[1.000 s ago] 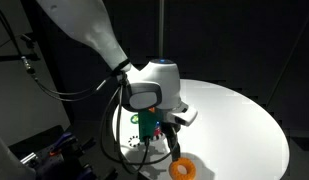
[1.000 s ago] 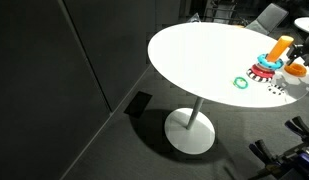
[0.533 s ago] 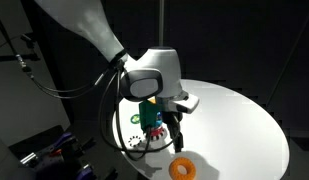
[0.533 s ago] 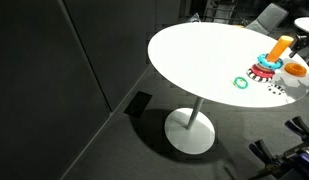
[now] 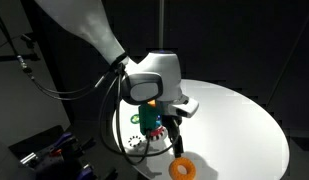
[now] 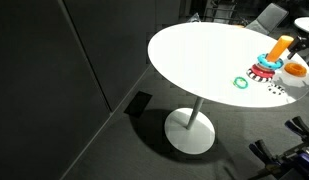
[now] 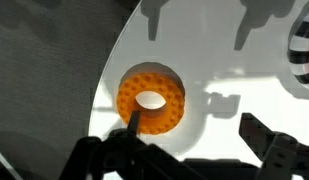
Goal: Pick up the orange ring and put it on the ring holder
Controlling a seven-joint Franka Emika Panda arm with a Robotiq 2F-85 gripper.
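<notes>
My gripper is going down next, with its fingers on either side of the orange ring's rim on the holder's side (image 5: 174, 163) (image 7: 174, 117), since the hole and the bare tabletop beside it leave finger room.
The orange ring (image 5: 182, 168) lies flat near the edge of the white round table (image 5: 244, 120). It also shows in an exterior view (image 6: 295, 69) and in the wrist view (image 7: 151, 99). My gripper (image 5: 173, 138) hangs open and empty just above and behind the ring. In the wrist view one finger of the gripper (image 7: 194, 128) lies over the ring's near rim and the other finger is far off to the right. The ring holder (image 6: 266, 68) stands upright with its orange peg and stacked rings. In the other exterior view the ring holder (image 5: 147, 116) is partly hidden behind my wrist.
A small green ring (image 6: 240, 82) and a white ring with black dots (image 6: 277, 90) lie on the table beside the holder. The table edge runs close to the orange ring. Dark floor and cables surround the table.
My wrist rose a little between one second and half a second ago. Since then it has sunk a little. The orange ring has not moved.
</notes>
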